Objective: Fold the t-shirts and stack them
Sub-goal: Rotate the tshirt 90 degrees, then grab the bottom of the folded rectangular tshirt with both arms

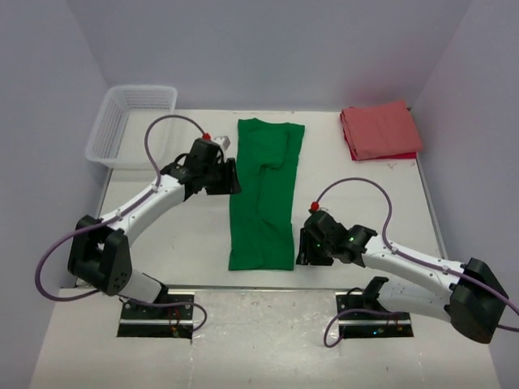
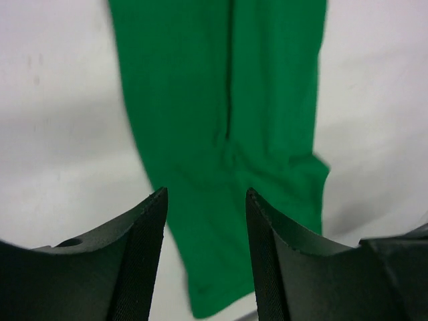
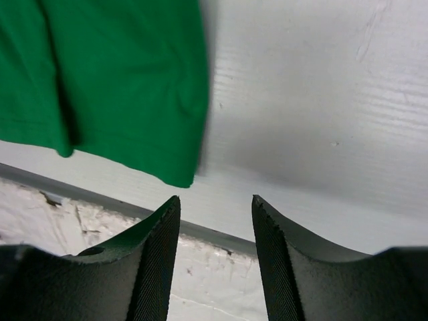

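The near corner of the green t-shirt is just outside my open fingers. My right gripper will next go down and move toward the t-shirt, onto that corner.
A bright green t-shirt [image 1: 263, 194] lies folded into a long narrow strip down the middle of the table, also seen in the left wrist view [image 2: 221, 134] and the right wrist view [image 3: 120, 80]. A salmon-red t-shirt [image 1: 379, 131] lies folded at the back right. My left gripper [image 1: 229, 180] hovers at the strip's left edge about midway along its length, open with nothing between its fingers [image 2: 144, 254]. My right gripper [image 1: 304, 243] sits just right of the strip's near right corner, open and empty, its fingers [image 3: 157, 261] apart over the table's front edge.
A white mesh basket [image 1: 130, 126] stands at the back left corner. The table's front edge [image 3: 221, 231] runs just under the right gripper. Bare white table [image 1: 357, 194] lies between the green strip and the right side.
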### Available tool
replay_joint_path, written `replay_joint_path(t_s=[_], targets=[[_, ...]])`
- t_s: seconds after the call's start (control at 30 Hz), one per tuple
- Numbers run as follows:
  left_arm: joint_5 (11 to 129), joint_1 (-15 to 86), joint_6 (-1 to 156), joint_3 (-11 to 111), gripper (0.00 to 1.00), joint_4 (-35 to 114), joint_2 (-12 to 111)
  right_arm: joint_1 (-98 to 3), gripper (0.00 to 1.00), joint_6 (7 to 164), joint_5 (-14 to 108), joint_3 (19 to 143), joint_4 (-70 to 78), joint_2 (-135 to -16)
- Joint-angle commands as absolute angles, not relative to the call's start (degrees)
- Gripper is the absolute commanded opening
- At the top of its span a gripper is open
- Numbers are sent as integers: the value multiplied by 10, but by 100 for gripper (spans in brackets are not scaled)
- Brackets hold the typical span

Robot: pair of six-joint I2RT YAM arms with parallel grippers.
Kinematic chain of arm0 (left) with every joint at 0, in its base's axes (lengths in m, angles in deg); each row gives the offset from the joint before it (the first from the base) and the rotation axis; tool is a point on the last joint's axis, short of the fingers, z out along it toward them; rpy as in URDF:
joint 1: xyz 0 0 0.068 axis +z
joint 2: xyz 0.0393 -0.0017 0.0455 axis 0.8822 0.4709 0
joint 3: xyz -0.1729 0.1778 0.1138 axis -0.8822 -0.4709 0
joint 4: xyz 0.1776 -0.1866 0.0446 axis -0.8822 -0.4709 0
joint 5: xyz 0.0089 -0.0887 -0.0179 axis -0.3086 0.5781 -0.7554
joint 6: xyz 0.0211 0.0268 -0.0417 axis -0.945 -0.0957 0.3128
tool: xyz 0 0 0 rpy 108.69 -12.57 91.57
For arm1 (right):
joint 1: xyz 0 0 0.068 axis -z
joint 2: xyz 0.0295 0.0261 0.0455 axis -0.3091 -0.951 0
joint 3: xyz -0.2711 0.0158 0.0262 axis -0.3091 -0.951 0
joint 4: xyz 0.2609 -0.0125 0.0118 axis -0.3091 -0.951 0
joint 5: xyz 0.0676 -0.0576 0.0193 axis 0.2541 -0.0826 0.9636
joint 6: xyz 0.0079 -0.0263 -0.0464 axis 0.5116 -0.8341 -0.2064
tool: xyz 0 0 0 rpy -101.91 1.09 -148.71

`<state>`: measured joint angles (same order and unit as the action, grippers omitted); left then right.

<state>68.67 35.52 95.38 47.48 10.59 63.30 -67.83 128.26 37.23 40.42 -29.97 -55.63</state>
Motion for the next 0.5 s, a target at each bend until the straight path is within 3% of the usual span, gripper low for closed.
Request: replay_joint_path(t_s=[0.0,0.17,0.47], targets=[[712,363,975,362,52,113,534,-681,49,1304,413,368,-210,-544],[714,363,968,291,53,106,456,-681,50,1330,439,313,-111,-557],[741,362,964,243,53,106,442,-681,49,1345,469,299,-39,-630]])
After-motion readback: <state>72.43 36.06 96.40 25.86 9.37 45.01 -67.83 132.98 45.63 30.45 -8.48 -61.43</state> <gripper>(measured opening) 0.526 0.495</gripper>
